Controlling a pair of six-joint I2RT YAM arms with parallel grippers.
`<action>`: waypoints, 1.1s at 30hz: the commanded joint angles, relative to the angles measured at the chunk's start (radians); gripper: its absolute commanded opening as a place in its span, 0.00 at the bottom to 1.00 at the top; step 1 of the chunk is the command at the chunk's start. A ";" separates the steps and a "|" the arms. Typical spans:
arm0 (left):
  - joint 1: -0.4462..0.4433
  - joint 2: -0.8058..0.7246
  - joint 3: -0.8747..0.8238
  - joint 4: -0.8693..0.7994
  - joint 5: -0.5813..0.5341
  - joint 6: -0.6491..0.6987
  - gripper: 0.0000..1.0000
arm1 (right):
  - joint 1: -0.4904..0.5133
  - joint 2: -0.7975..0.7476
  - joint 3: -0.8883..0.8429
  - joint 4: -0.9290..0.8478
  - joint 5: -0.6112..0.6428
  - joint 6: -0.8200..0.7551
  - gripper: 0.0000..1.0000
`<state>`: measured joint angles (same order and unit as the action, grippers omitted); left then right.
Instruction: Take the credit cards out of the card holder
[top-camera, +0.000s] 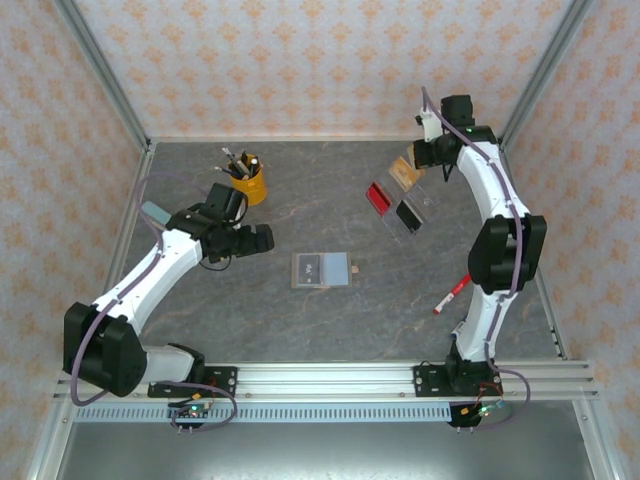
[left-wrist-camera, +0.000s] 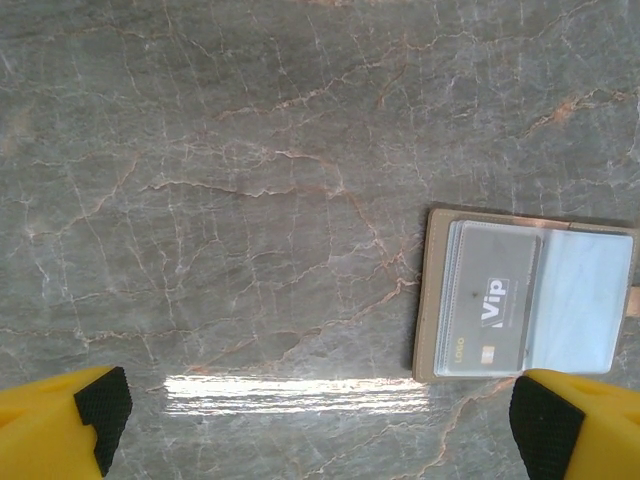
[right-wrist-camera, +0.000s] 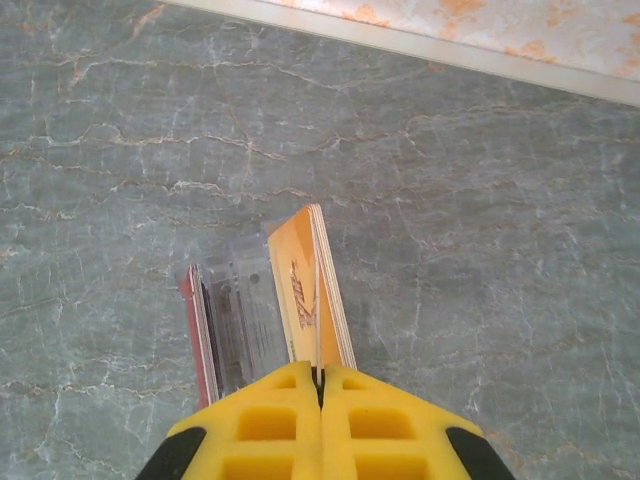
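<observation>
The thin credit card hangs edge-on above the tan-orange cards in the clear tray (right-wrist-camera: 240, 300), so my right gripper should next lower and release it among them.
The card holder (top-camera: 322, 270) lies open on the table's middle, and a grey card (left-wrist-camera: 492, 310) sits in its clear left pocket (left-wrist-camera: 525, 295). My left gripper (top-camera: 262, 238) hovers just left of the holder, open, with nothing between its fingers (left-wrist-camera: 100, 410). At the back right, my right gripper (top-camera: 425, 152) is shut on a thin credit card (right-wrist-camera: 318, 340) seen edge-on. It is held over the tan-orange cards (right-wrist-camera: 300, 285) in the clear tray (right-wrist-camera: 240, 300). Red cards (top-camera: 378, 196) and black cards (top-camera: 408, 216) stand in the tray too.
A yellow cup of pens (top-camera: 248, 183) stands at the back left, right behind my left gripper. A red marker (top-camera: 452, 292) lies near the right arm's base. A light-blue block (top-camera: 154, 212) sits by the left wall. Patterned walls close in three sides.
</observation>
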<state>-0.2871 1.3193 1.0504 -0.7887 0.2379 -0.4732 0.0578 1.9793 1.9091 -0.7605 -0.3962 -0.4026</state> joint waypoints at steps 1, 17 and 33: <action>0.008 0.007 -0.013 0.011 0.018 -0.011 1.00 | -0.003 0.061 0.085 -0.085 -0.062 -0.089 0.00; 0.008 0.023 -0.020 0.018 0.039 -0.010 1.00 | -0.004 0.178 0.172 -0.203 -0.035 -0.176 0.07; 0.008 0.028 -0.010 0.016 0.052 -0.020 1.00 | 0.000 0.207 0.243 -0.224 -0.030 -0.114 0.21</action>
<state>-0.2871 1.3457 1.0435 -0.7780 0.2829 -0.4744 0.0574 2.2009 2.1082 -0.9485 -0.4305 -0.5446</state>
